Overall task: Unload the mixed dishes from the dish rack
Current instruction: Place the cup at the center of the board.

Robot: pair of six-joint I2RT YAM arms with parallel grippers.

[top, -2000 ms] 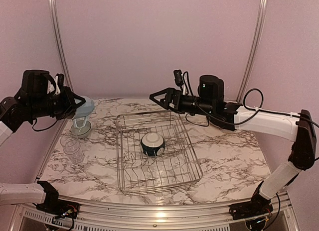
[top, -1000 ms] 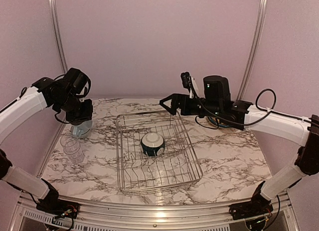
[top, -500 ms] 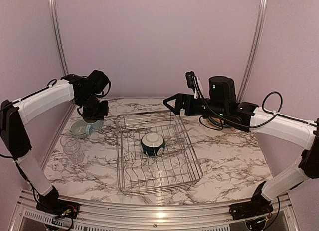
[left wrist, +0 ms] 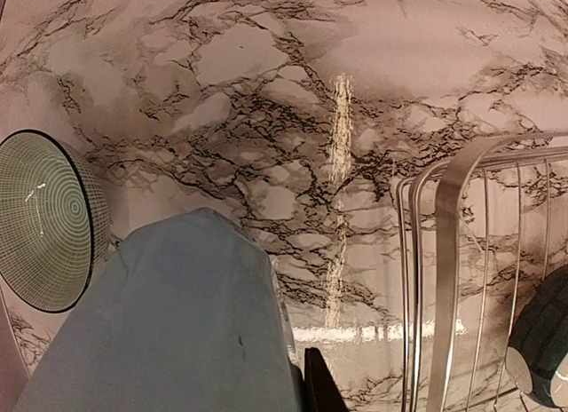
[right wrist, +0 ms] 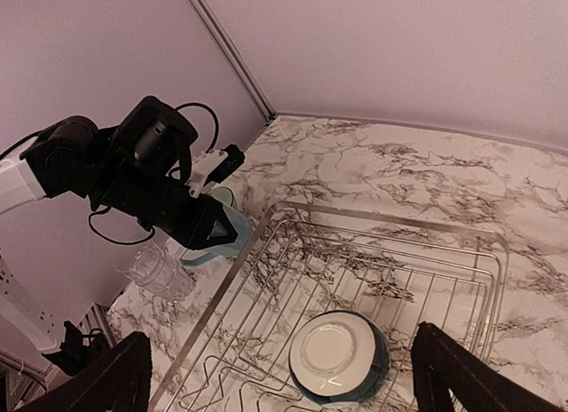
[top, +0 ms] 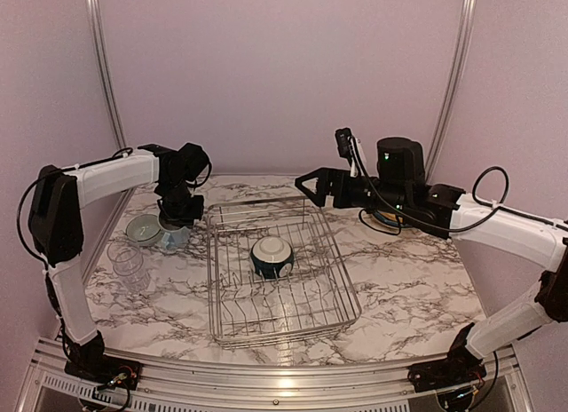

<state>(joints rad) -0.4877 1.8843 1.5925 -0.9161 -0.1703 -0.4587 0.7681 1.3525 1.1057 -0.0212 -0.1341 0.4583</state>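
Note:
The marble between the grey-green bowl and the rack is clear, so the robot's left gripper should next move down slightly and release the light blue mug (top: 172,239) there.
The silver wire dish rack (top: 232,316) sits mid-table and holds a dark-teal-and-white bowl (top: 272,257), upside down. My left gripper (top: 180,218) is shut on a light blue mug (top: 172,239), low at the table off the rack's far left corner; whether the mug touches the marble I cannot tell. In the left wrist view the mug (left wrist: 177,323) fills the lower left, with the rack's rim (left wrist: 444,252) to its right. My right gripper (top: 312,186) hangs open and empty above the rack's far edge; its wrist view looks down on the bowl (right wrist: 342,359).
A grey-green bowl (top: 142,229) stands just left of the mug, and also shows in the left wrist view (left wrist: 44,221). A clear glass (top: 129,268) is nearer, by the left rail. A round rim (top: 383,221) peeks out under the right arm.
My left arm has swung right and down with the mug, from high at the left wall to beside the grey-green bowl. The right arm has drifted slightly right, still open.

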